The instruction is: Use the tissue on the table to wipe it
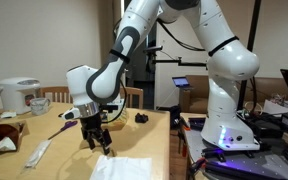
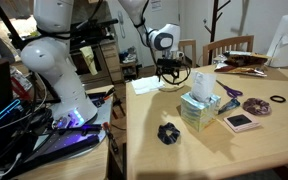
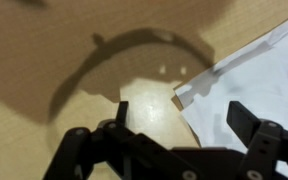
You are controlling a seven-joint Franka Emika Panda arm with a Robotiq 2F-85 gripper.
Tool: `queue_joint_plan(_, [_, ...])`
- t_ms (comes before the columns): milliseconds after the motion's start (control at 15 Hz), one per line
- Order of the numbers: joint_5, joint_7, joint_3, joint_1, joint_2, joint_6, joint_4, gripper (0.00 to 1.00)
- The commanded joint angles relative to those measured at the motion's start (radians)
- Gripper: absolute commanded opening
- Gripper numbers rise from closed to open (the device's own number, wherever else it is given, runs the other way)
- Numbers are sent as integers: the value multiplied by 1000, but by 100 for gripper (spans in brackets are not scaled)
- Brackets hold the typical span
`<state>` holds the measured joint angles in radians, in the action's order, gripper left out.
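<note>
One of my fingers is still over bare wood, so next I will move my gripper toward the right in the wrist view and down onto the tissue's nearest corner [image 1: 100, 162] [image 3: 210, 118].
A white tissue [image 1: 123, 168] lies flat on the wooden table [image 1: 144, 140] near its front edge; it also shows in an exterior view [image 2: 144, 86] and fills the right side of the wrist view [image 3: 259, 80]. My gripper [image 1: 97, 141] hovers just above the table beside the tissue's edge, fingers pointing down. In the wrist view the gripper [image 3: 179, 125] is open, one finger over bare wood and the other over the tissue. It holds nothing.
A tissue box [image 2: 200, 108], a small black object [image 2: 168, 132], a pink-edged pad [image 2: 242, 122], purple scissors [image 2: 227, 92] and a dark ring [image 2: 277, 100] lie on the table. A white cooker [image 1: 18, 94] and mug [image 1: 40, 104] stand at one end. Chairs [image 2: 229, 47] stand beyond.
</note>
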<state>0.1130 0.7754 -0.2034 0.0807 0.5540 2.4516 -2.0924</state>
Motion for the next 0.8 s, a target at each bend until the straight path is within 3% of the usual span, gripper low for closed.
queue_joint_plan(0, [7,21,-33,-12,-35,36,-50,100])
queue_joint_plan(733, [-56,-9,-122,-6,-21,94,-119,100])
